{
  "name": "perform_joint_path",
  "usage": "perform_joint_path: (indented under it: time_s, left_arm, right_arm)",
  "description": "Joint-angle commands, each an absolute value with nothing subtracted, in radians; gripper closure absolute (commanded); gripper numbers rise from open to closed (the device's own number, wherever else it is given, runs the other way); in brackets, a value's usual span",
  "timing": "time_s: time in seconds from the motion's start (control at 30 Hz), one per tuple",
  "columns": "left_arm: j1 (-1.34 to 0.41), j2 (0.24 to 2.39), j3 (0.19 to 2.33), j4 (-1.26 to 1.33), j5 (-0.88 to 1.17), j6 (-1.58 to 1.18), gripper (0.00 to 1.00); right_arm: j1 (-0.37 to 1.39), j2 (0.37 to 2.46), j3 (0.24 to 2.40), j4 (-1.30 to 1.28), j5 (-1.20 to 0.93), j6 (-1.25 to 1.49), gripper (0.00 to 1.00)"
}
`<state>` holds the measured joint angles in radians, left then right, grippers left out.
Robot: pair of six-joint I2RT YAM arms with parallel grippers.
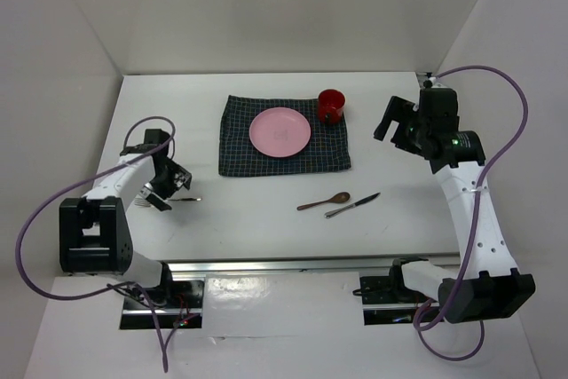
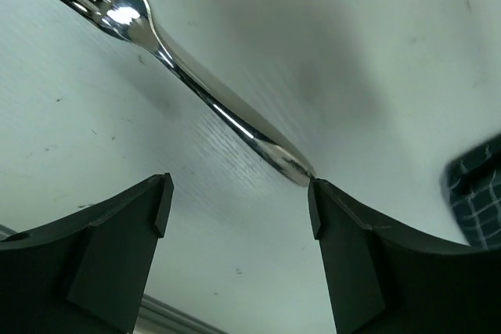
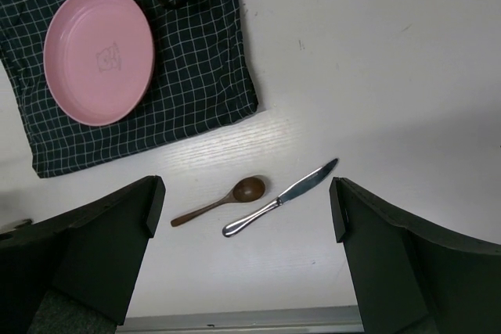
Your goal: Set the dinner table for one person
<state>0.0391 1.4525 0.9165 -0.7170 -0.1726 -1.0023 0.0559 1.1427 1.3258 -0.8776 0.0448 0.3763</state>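
My left gripper lowers and shifts along the fork toward its tines next, onto the fork's slim handle (image 1: 180, 200) (image 2: 215, 105), since only the handle's end reaches my fingers.
On the white dinner table (image 1: 257, 224) lies a dark checked placemat (image 1: 238, 155) with a pink plate (image 1: 280, 130) and a red mug (image 1: 331, 106) on it. A wooden spoon (image 1: 324, 201) and a steel knife (image 1: 352, 205) lie side by side in front of the mat. A steel fork (image 2: 196, 87) lies flat on the table at the left. My left gripper (image 2: 239, 197) is open just short of the fork's handle end, with nothing between its fingers. My right gripper (image 1: 395, 122) hangs open high above the table's right side, looking down on the spoon (image 3: 223, 199) and knife (image 3: 282, 197).
A metal rail (image 1: 302, 264) runs along the table's near edge, in front of both arm bases. White walls close in the back and both sides. A corner of the placemat (image 2: 477, 189) shows at the right of the left wrist view.
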Motion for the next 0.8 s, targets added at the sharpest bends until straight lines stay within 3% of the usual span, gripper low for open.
perform_joint_path:
  time_s: [0.0, 0.27, 0.4, 0.53, 0.57, 0.6, 0.77]
  left_arm:
    - [0.098, 1.479, 0.937, -0.692, -0.21, -1.098, 0.12]
    - [0.178, 1.611, 0.916, -0.647, -0.186, -1.14, 0.14]
    - [0.178, 1.646, 0.905, -0.611, -0.195, -1.149, 0.19]
    - [0.187, 1.672, 0.929, -0.623, -0.205, -1.149, 0.68]
    - [0.187, 1.66, 0.942, -0.636, -0.216, -1.149, 0.89]
    - [0.187, 1.649, 0.972, -0.665, -0.235, -1.135, 0.98]
    - [0.123, 1.569, 1.11, -0.761, -0.336, -1.031, 1.0]
  right_arm:
    - [0.048, 1.129, 1.319, -0.821, 0.008, 0.353, 0.0]
    - [0.048, 1.129, 1.287, -0.821, 0.008, 0.344, 0.0]
    - [0.048, 1.129, 1.287, -0.821, 0.008, 0.344, 0.0]
    - [0.048, 1.138, 1.287, -0.821, 0.008, 0.344, 0.0]
    - [0.048, 1.138, 1.287, -0.821, 0.018, 0.344, 0.0]
    - [0.048, 1.138, 1.278, -0.821, 0.018, 0.344, 0.0]
    - [0.048, 1.147, 1.267, -0.811, 0.018, 0.344, 0.0]
